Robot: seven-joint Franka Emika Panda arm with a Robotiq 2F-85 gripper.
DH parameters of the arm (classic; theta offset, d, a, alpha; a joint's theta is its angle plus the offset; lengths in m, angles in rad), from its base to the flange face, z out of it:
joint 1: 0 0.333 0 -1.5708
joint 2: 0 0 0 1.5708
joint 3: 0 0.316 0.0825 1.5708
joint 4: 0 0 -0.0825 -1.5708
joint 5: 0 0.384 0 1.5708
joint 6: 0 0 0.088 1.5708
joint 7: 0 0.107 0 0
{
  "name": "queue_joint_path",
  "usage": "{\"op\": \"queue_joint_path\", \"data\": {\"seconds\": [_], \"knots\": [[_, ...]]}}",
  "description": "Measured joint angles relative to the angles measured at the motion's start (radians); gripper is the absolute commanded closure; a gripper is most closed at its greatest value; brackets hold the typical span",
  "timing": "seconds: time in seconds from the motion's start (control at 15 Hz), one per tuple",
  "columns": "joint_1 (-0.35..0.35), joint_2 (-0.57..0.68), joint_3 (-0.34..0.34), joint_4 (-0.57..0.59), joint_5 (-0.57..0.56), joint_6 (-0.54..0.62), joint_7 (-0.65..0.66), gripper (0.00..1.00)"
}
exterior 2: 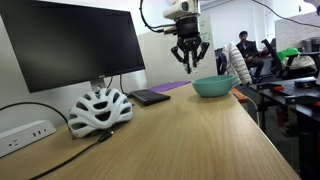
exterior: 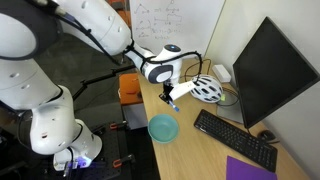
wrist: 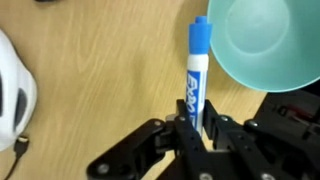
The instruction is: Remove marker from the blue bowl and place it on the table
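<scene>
The tabletop between bowl (exterior: 163, 128) and helmet is bare, so the robot's gripper should next carry the marker toward the helmet, lower over the bare wood and let go of the marker.
My gripper (wrist: 190, 128) is shut on a blue-capped white marker (wrist: 197, 62) and holds it in the air above the table (wrist: 100, 60). The marker's cap end points away from the jaws, just beside the rim of the teal-blue bowl (wrist: 262, 40). The bowl's visible interior is empty. In both exterior views the gripper (exterior: 171, 96) (exterior 2: 190, 56) hangs over the light-wood table (exterior: 190, 150) (exterior 2: 180, 140), between the bowl (exterior: 163, 128) (exterior 2: 213, 86) and the helmet, with the marker (exterior 2: 189, 64) pointing down.
A white bicycle helmet (exterior: 207, 90) (exterior 2: 98, 110) lies near the gripper. A black monitor (exterior: 268, 70) (exterior 2: 70, 45), a keyboard (exterior: 235, 138) (exterior 2: 150, 97) and a purple pad (exterior: 250, 170) stand along the table. A power strip (exterior 2: 25, 135) with cables lies behind the helmet.
</scene>
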Motion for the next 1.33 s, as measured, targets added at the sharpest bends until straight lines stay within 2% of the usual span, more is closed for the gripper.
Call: {"op": "queue_joint_path", "data": {"seconds": [0.33, 0.6, 0.73, 0.87, 1.13, 1.33], "knots": [[-0.008, 0.264, 0.003, 0.209, -0.071, 0.073, 0.023, 0.95], [-0.011, 0.398, 0.029, 0.322, -0.103, 0.092, 0.062, 0.93], [-0.011, 0.427, 0.042, 0.348, -0.124, 0.099, 0.094, 0.80], [-0.010, 0.440, 0.045, 0.356, -0.156, 0.113, 0.143, 0.54], [-0.016, 0.440, 0.062, 0.357, -0.180, 0.128, 0.183, 0.25], [-0.048, 0.418, 0.114, 0.349, -0.153, 0.103, 0.183, 0.03]]}}
